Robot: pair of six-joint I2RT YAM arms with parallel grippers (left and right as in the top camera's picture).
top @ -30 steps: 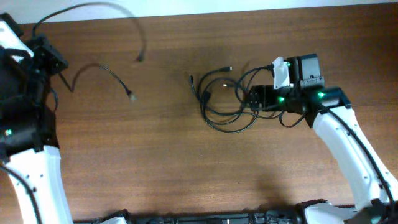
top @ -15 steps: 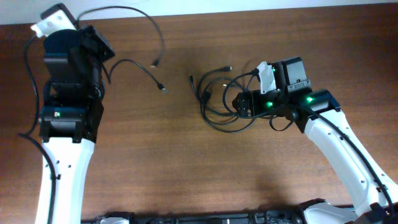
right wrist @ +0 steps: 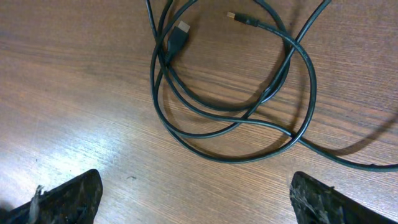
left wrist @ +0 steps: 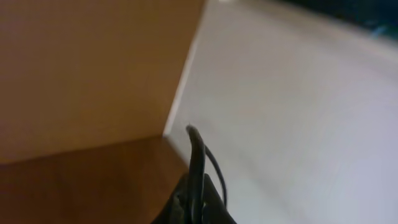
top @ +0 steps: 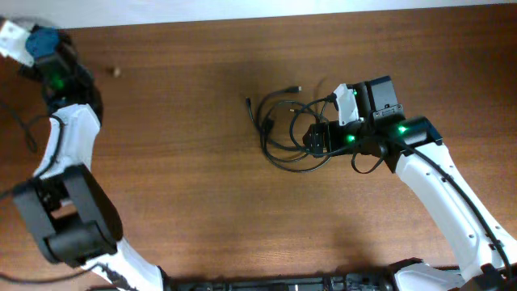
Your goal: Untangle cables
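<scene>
The cable should go to the tabletop's side strip (top: 19, 95), clear of the bundle. My left gripper needs to move down and to the left in the overhead view next and let go of the cable there.
The cables (top: 291, 133) lie as a loose bundle of black loops at the table's middle. In the right wrist view the loops (right wrist: 231, 99) cross each other, with two plug ends (right wrist: 180, 30) near the top. My right gripper (top: 319, 137) hovers over the bundle's right side. Its jaws (right wrist: 196, 205) are wide open and empty, just short of the loops. My left gripper (top: 50, 61) is at the far back-left corner. Its jaws (left wrist: 196, 196) are shut on one thin black cable (left wrist: 196, 155) above the table's back-left corner. A small plug end (top: 117, 71) lies near it.
The table's back edge (top: 242, 18) runs close behind the bundle. In the left wrist view the table corner (left wrist: 165, 134) meets pale floor. The left arm's thick black wire (top: 24, 133) hangs at the left edge.
My left arm has swung down to the back-left corner, carrying its cable along with it. My right gripper has shifted slightly left over the bundle.
</scene>
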